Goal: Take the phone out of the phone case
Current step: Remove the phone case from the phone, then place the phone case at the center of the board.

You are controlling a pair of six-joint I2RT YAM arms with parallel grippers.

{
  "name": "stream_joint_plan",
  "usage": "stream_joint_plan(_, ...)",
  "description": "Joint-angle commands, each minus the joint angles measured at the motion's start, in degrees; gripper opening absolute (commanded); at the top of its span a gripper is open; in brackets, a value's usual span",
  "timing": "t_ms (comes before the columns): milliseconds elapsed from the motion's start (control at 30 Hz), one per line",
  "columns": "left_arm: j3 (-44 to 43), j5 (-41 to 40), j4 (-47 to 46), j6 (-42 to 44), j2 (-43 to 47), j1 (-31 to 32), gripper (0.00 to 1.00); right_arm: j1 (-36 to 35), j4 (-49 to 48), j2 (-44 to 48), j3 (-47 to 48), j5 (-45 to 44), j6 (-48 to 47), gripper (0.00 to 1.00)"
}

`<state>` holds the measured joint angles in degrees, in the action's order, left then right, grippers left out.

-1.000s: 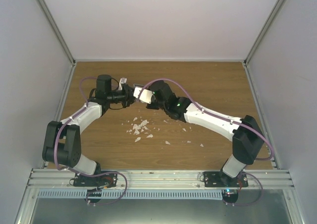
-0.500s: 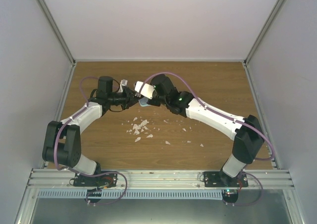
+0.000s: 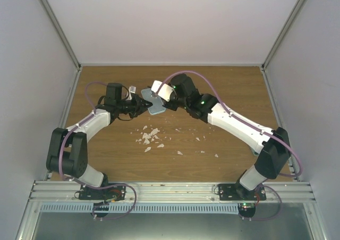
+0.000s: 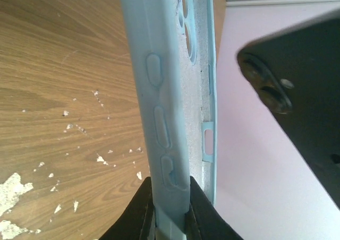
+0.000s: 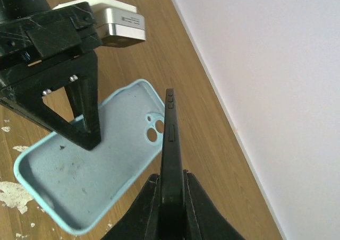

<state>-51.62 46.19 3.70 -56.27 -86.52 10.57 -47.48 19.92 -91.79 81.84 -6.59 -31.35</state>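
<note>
My left gripper will go down and right in the top view, then release the empty phone case on the bare wood below, beyond the flakes.
The light blue phone case [image 3: 154, 105] is empty and held off the table by my left gripper [image 3: 140, 106], which is shut on its edge. In the left wrist view the case [image 4: 162, 91] stands edge-on between my fingers [image 4: 139, 208]. My right gripper [image 5: 171, 179] is shut on the black phone [image 5: 171, 139], held edge-on just beside and apart from the case [image 5: 90, 181]. The case's open inside and camera holes face the right wrist camera. In the top view my right gripper [image 3: 172, 97] sits just right of the case; the phone is hard to make out there.
White flakes of debris [image 3: 149, 136] lie scattered on the wooden table [image 3: 228, 91] in front of the grippers. White walls [image 3: 170, 22] close the table at the back and sides. A metal rail [image 3: 170, 189] runs along the near edge.
My right gripper has drawn back to the right with the phone, out of the case. The empty blue case now shows in my left gripper, which shifted slightly.
</note>
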Motion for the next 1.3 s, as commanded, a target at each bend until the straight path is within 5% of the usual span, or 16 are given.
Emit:
stream_joint_plan(0, -1.4, -1.9, -2.1, 2.5, -1.6, 0.3, 0.0, 2.0, 1.2, 3.0, 3.5, 3.3, 3.3, 0.01)
stream_joint_plan(467, -9.6, -0.6, 1.3, 14.5, -10.1, 3.8, 0.0, 6.0, 0.9, 6.8, -0.8, 0.7, 1.7, 0.01)
stream_joint_plan(867, -18.0, -3.7, 13.7, 28.2, -20.4, 4.4, 0.0, 8.4, -0.5, 7.0, -2.3, -1.9, 0.4, 0.0)
stream_joint_plan(1267, -28.9, -3.1, 18.9, 32.8, -30.0, 4.5, 0.0, 8.5, 0.1, 5.1, -0.9, -1.4, 0.9, 0.01)
